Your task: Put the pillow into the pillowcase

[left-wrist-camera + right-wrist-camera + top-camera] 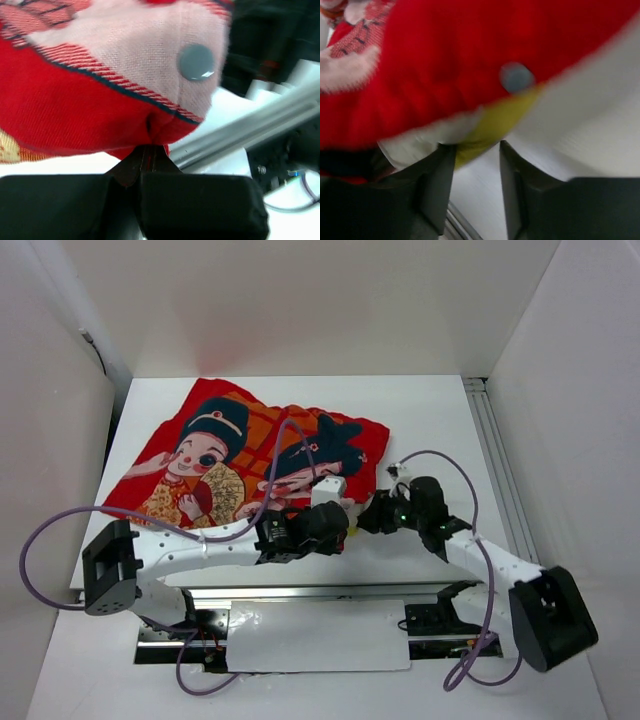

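Note:
My left gripper is going to lift the red hem (150,135) first. Then it will open high above the table to let the hem drop.
The red pillowcase (230,455) with two cartoon figures lies spread over the left and middle of the table, bulging as if filled. My left gripper (335,525) is at its near right corner, shut on the red hem (150,135). My right gripper (372,512) sits just right of it, jaws open. In the right wrist view the pillow's cream corner (445,132) with yellow piping (495,122) pokes out from under the red fabric (445,60), just above the open fingers (437,175). The rest of the pillow is hidden inside the case.
A white table (430,420) with walls on three sides. A metal rail (500,460) runs along the right edge, another rail (240,132) along the near edge. Purple cables (60,530) loop off both arms.

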Available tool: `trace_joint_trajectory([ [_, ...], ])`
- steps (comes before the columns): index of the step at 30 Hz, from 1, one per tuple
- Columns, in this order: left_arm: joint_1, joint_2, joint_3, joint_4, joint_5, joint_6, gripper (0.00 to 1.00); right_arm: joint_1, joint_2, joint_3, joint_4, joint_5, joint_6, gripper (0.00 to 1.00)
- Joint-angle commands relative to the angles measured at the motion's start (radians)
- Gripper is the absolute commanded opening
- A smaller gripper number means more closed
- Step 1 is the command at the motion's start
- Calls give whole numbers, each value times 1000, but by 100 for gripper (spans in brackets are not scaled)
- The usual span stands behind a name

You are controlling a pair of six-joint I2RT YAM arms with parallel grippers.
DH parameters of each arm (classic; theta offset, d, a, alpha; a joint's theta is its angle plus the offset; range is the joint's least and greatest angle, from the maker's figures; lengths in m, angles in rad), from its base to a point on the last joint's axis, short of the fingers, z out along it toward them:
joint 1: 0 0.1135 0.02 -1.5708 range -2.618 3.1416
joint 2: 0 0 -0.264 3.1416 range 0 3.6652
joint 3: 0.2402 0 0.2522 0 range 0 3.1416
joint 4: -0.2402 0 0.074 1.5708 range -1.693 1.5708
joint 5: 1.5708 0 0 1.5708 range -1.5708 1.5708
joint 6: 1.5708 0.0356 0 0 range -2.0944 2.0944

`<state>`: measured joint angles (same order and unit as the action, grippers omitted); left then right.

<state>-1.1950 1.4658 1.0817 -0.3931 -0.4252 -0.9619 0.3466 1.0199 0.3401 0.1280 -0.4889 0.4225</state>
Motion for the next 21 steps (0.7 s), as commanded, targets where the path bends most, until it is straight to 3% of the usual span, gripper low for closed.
trace_joint_trajectory([
  [1,-20,-50,4,135,106,133,0,95,112,114,171,-69,-67,46],
  [2,-20,-50,15,135,124,164,0,112,179,129,206,-83,-53,37],
  [3,-29,-62,30,135,137,175,0,141,206,155,287,-112,-16,9],
  [4,-29,-62,40,135,137,187,0,158,222,155,348,-112,-16,9],
  [5,-29,-73,50,135,149,196,0,175,223,155,417,-112,25,0],
  [7,-38,-82,86,104,149,207,0,201,223,171,569,-94,25,0],
  [13,-48,-156,199,73,268,346,0,253,158,237,644,51,-17,0],
  [21,-57,-232,429,-22,436,505,0,371,363,286,841,95,-47,0],
])
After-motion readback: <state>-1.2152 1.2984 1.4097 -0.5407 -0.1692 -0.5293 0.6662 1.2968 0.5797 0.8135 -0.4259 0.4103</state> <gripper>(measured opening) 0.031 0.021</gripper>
